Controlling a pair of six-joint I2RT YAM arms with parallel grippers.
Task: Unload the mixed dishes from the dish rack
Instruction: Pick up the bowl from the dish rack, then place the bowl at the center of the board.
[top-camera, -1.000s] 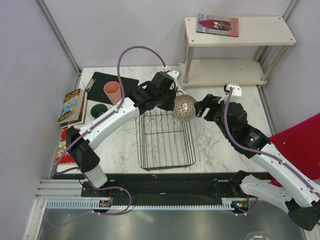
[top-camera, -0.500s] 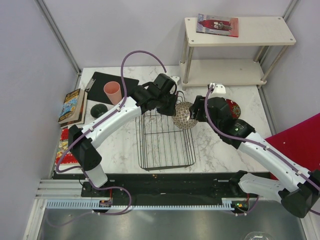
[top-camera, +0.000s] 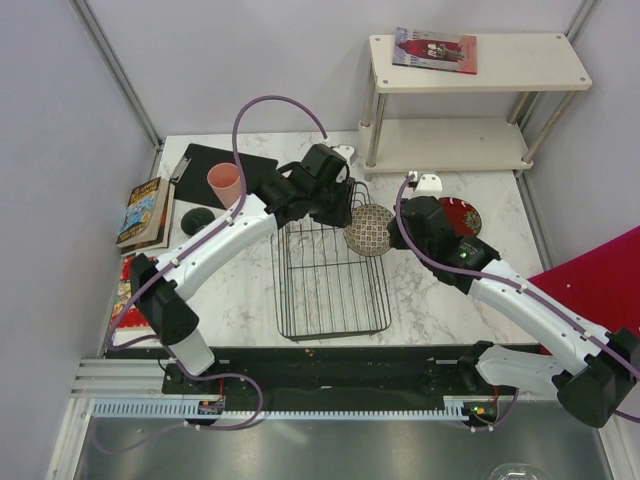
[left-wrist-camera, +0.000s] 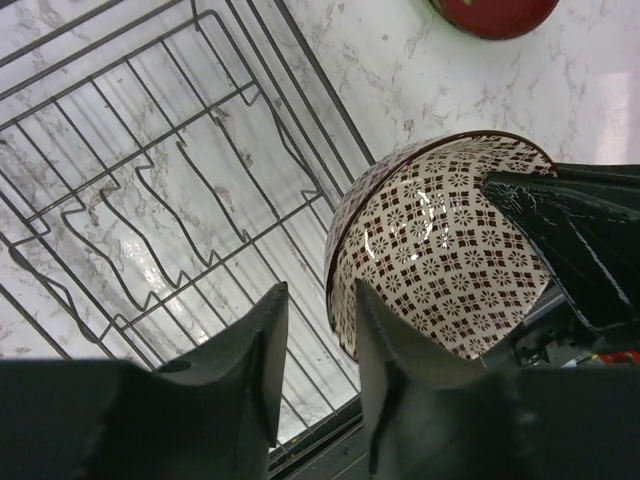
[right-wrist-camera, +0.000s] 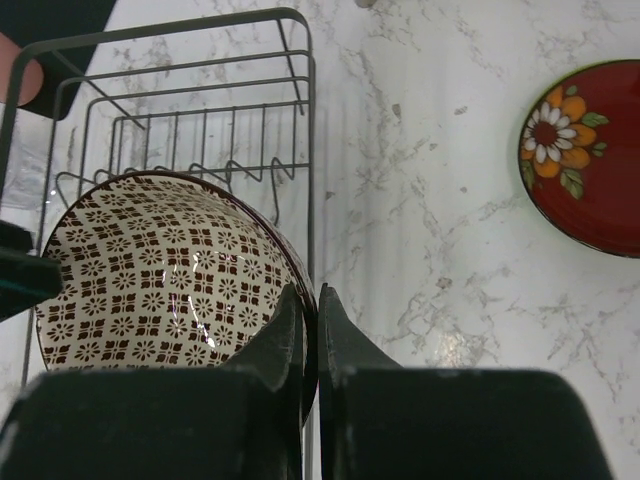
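Observation:
I should move the bowl in my right gripper to the right in the top view and down onto the marble between rack (top-camera: 335, 332) and plate, because that gap is bare.
The brown-patterned beige bowl (top-camera: 368, 230) hangs tilted over the right rim of the black wire dish rack (top-camera: 335, 332). My right gripper (top-camera: 393, 233) is shut on the bowl's dark rim (right-wrist-camera: 311, 305), one finger inside and one outside. In the right wrist view the bowl (right-wrist-camera: 150, 270) fills the lower left. My left gripper (top-camera: 345, 207) is on the bowl's other side, open. In the left wrist view the bowl (left-wrist-camera: 450, 250) has its rim in the gap of that gripper (left-wrist-camera: 318, 310), close against one finger (left-wrist-camera: 385, 350). No other dish shows in the rack (left-wrist-camera: 150, 200).
A red flowered plate (top-camera: 460, 215) lies on the marble right of the rack. At back left a pink cup (top-camera: 225, 183) stands by a black mat (top-camera: 205, 160), with a dark round object (top-camera: 197, 218) and books (top-camera: 145, 212) nearby. A white shelf unit (top-camera: 470, 90) stands at back right.
My right gripper moved in from the right and shut on the bowl's rim. My left gripper, shut on the bowl before, has opened its jaws. The bowl shifted slightly.

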